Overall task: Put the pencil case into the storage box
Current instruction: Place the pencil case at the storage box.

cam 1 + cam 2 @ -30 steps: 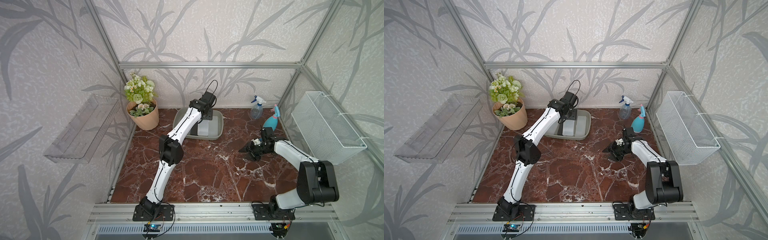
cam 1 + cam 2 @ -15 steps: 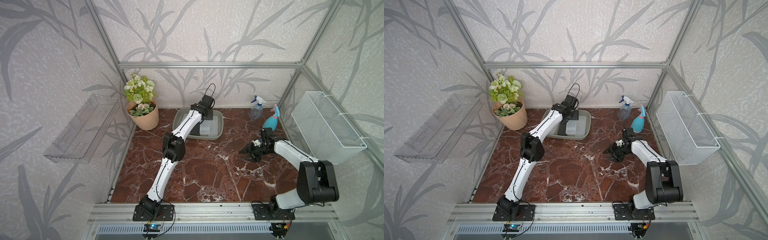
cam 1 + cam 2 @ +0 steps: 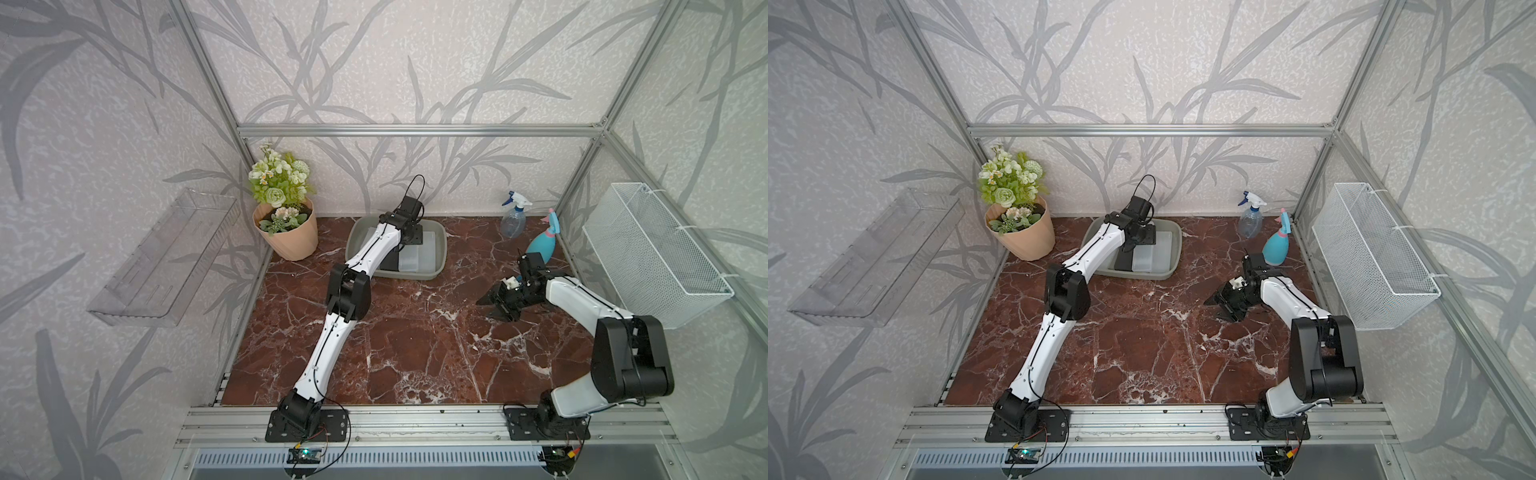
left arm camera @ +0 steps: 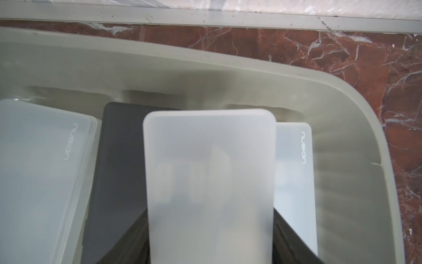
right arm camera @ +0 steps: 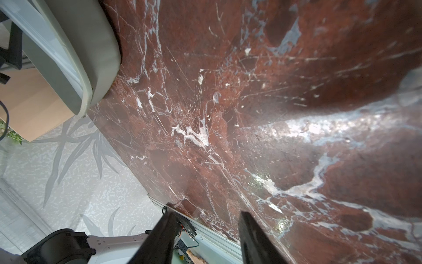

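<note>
Next, my left gripper lowers the pencil case (image 4: 210,173), still held above the dark grey and white cases, and releases it, as the place between them is below this gripper.
My left gripper (image 4: 210,228) is shut on a frosted white pencil case (image 4: 210,173), its dark fingers (image 4: 127,242) pressed on the two long sides. It holds the case over the inside of the grey-green storage box (image 4: 365,109). Below it in the box lie a translucent case (image 4: 43,173), a dark grey case (image 4: 121,160) and a white case (image 4: 294,178). In both top views the left gripper (image 3: 409,237) (image 3: 1140,239) hangs over the storage box (image 3: 441,249) (image 3: 1177,249) at the back. The right gripper (image 3: 492,309) (image 5: 206,214) is open and empty, low over the marble floor.
A peach flower pot (image 3: 286,239) stands left of the box. A clear spray bottle (image 3: 513,218) and a blue one (image 3: 542,245) stand at the back right. A white wire-mesh basket (image 3: 652,253) hangs on the right wall, a clear trough (image 3: 166,253) on the left wall.
The left arm has lowered a little toward the inside of the box with the case in its grip. The right arm has not moved.
</note>
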### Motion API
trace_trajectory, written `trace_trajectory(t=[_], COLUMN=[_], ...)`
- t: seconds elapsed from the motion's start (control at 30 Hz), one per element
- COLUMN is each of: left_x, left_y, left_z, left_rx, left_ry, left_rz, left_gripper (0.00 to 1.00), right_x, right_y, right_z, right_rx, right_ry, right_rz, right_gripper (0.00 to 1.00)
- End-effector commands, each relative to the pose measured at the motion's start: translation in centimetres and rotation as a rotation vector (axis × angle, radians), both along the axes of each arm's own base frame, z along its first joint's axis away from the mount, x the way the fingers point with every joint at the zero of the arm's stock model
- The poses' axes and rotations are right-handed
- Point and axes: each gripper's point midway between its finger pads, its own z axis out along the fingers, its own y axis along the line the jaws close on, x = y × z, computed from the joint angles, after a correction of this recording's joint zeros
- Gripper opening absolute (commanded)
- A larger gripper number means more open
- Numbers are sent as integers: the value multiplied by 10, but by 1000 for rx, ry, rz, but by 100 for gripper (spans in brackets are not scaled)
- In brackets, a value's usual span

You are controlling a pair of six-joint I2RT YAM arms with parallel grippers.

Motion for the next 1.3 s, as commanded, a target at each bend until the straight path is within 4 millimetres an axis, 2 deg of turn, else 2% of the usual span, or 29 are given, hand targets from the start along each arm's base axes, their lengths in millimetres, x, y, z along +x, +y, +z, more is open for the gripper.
trace_trajectory(t=[0.0,0.17,0.3,0.57,0.73,0.8,0.9,0.97,1.0,1.07,1.13,1.17,1.2,1.27], left_x=[0,-9,-9,-8,-7,-5,-3,-4,-6,-16,-36,-50,-66,-99], left_y=[2,24,37,20,11,5,-1,0,4,18,44,65,87,135], left_z=[-5,-23,-25,-25,-19,-9,24,61,86,138,199,233,259,297], left_rx=[27,124,152,88,55,36,1,6,6,22,65,111,167,281], left_ry=[6,60,70,65,52,32,-23,-85,-120,-191,-275,-333,-381,-459], left_rz=[-21,-28,-26,-45,-52,-81,-92,-87,-79,-40,17,75,130,253], left_gripper=[52,52,52,59,74,78,87,94,98,100,100,100,100,100], right_x=[2,0,-2,0,-1,-2,-2,1,3,10,19,25,30,40], right_y=[0,-1,-1,0,2,2,3,3,3,0,-8,-15,-25,-51], right_z=[2,3,2,2,0,0,1,5,8,18,34,47,60,86], right_rx=[-16,-20,-21,-23,-28,-31,-34,-33,-38,-62,-124,-174,-246,-419], right_ry=[2,5,7,6,13,13,6,-14,-29,-78,-163,-230,-307,-457], right_rz=[-1,-2,-2,-2,2,3,1,2,3,14,33,41,48,28], right_gripper=[49,49,49,49,49,49,49,49,49,50,50,50,51,56])
